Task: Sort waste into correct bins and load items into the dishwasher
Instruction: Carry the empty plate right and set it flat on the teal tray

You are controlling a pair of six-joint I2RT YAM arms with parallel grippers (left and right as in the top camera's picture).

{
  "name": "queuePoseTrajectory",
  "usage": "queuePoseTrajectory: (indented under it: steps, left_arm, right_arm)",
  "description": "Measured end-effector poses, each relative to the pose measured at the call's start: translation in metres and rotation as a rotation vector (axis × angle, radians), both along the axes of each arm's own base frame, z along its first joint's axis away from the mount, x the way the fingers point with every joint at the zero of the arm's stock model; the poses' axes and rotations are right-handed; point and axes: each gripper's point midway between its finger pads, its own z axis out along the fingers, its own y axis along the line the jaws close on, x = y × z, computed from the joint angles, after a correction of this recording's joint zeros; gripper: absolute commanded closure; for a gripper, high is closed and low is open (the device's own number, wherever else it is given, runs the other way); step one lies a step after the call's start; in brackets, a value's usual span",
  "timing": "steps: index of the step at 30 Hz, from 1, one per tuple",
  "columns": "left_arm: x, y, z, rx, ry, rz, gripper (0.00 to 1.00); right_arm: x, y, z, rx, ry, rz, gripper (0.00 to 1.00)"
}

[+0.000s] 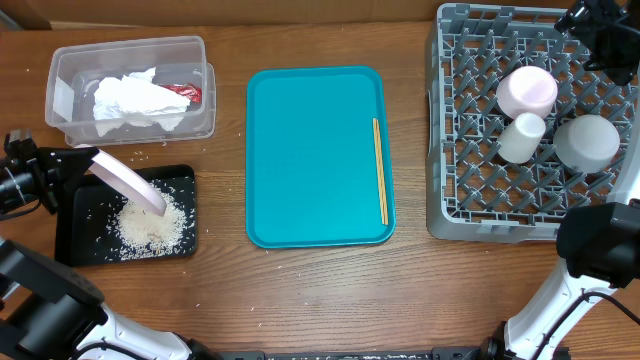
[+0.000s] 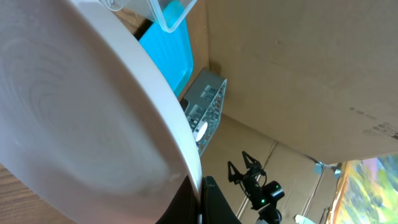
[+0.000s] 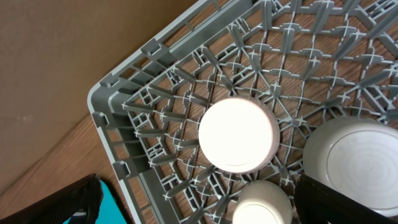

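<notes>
The plate [image 1: 125, 180] goes across and down in my left gripper next for release on the teal tray's bare bottom, which lies to the gripper's right in the overhead view.
My left gripper [image 1: 82, 160] is shut on the rim of a pale-pink plate [image 1: 125, 180], which tilts down over the black tray [image 1: 75, 245]. A heap of rice [image 1: 150, 225] lies in that tray. In the left wrist view the plate [image 2: 74, 112] fills the left half of the frame, its edge pinched between the fingers of the gripper [image 2: 200, 186]. The clear tub [image 1: 60, 95] holds the napkin [image 1: 135, 100] and red wrapper [image 1: 183, 92]. Chopsticks [image 1: 380, 170] lie on the teal tray [image 1: 310, 150]. My right gripper [image 1: 600, 30] hangs open and holding nothing over the dish rack [image 1: 450, 210].
In the rack stand an upturned pink dish [image 3: 238, 134], a small white cup [image 3: 261, 211] and a grey bowl [image 3: 351, 155]. Stray rice grains dot the wood around the black tray. A cardboard wall runs behind the table.
</notes>
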Motion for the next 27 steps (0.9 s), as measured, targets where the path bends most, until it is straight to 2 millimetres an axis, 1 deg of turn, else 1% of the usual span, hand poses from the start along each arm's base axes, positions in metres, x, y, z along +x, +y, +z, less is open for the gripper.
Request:
queuePoseTrajectory:
  steps: [3,11,14,17,20,21,23,25,27]
  left_arm:
    - [0.001,-0.005,0.000,0.002,0.003,-0.014,0.96]
    - [0.009,-0.031,0.003,0.016,-0.010,-0.092,0.96]
    - [0.013,-0.072,0.014,0.057,-0.041,-0.205,0.96]
    - [0.015,-0.132,0.029,0.094,-0.094,-0.372,0.96]
    - [0.015,-0.190,0.037,0.139,-0.173,-0.542,0.96]
    - [0.016,-0.211,0.036,0.160,-0.200,-0.603,0.96]
    - [0.021,-0.242,0.029,0.222,-0.231,-0.688,0.96]
    - [0.032,-0.269,0.016,0.329,-0.234,-0.737,0.96]
    - [0.040,-0.297,-0.001,0.467,-0.186,-0.752,0.96]
  right_arm:
    - [0.000,0.000,0.000,0.000,0.000,-0.001,0.00]
    - [0.000,0.000,0.000,0.000,0.000,0.000,0.00]
    - [0.000,0.000,0.000,0.001,0.000,-0.001,0.00]
    - [0.000,0.000,0.000,0.000,0.000,0.000,0.00]
    - [0.000,0.000,0.000,0.000,0.000,-0.001,0.00]
    - [0.000,0.000,0.000,0.000,0.000,-0.001,0.00]
    - [0.000,0.000,0.000,0.000,0.000,0.000,0.00]
    - [0.000,0.000,0.000,0.000,0.000,-0.001,0.00]
    - [0.000,0.000,0.000,0.000,0.000,-0.001,0.00]
